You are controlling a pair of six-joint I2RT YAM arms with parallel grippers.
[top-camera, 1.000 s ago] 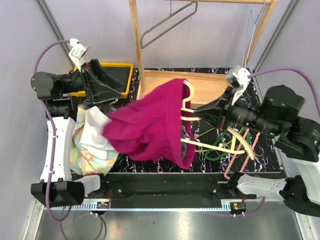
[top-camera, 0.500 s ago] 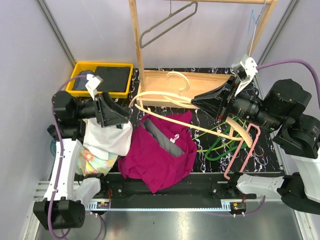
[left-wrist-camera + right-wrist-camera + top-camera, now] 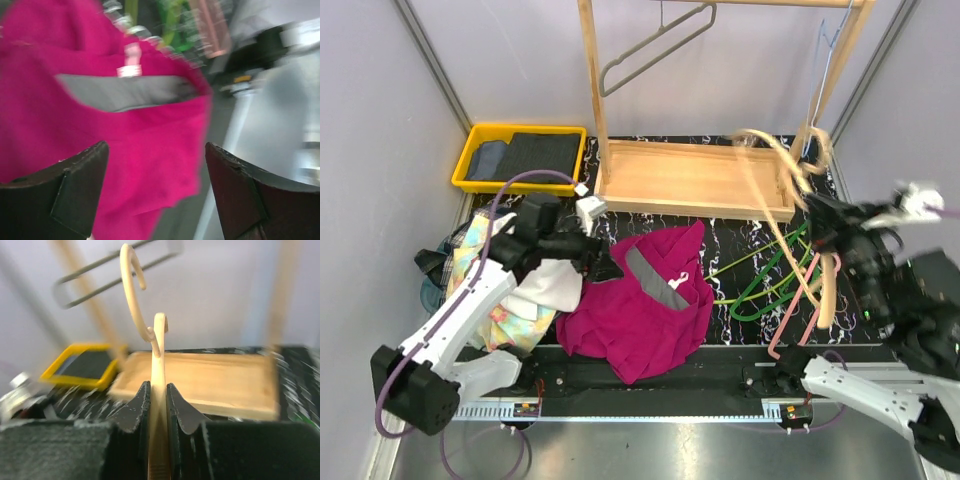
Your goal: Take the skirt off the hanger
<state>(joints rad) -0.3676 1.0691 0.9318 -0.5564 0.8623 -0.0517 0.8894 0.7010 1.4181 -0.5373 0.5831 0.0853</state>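
The skirt (image 3: 645, 305) is free. My right gripper should turn the cream hanger (image 3: 775, 150) away from the rack and then bring it down over the green and pink hangers.
The magenta skirt (image 3: 645, 305) lies crumpled on the table's front middle, its grey waistband lining showing. It is off the cream hanger (image 3: 775, 150), which is blurred in the air at the right. My right gripper (image 3: 823, 215) is shut on that hanger; in the right wrist view the hanger (image 3: 159, 340) stands pinched between the jaws of the right gripper (image 3: 158, 390), its hook upward. My left gripper (image 3: 605, 268) hangs open just above the skirt's left edge. In the left wrist view the skirt (image 3: 125, 130) fills the gap of the left gripper (image 3: 157, 170), and nothing is gripped.
A wooden rack with a tray base (image 3: 690, 180) stands at the back, a grey hanger (image 3: 655, 45) on its rail. A yellow bin (image 3: 525, 155) holds dark clothes. A clothes pile (image 3: 515, 300) lies left. Green (image 3: 760, 290) and pink (image 3: 800, 310) hangers lie right.
The skirt has come off the hanger and dropped onto the table. My right gripper swung the bare hanger right and back. My left arm came down beside the skirt.
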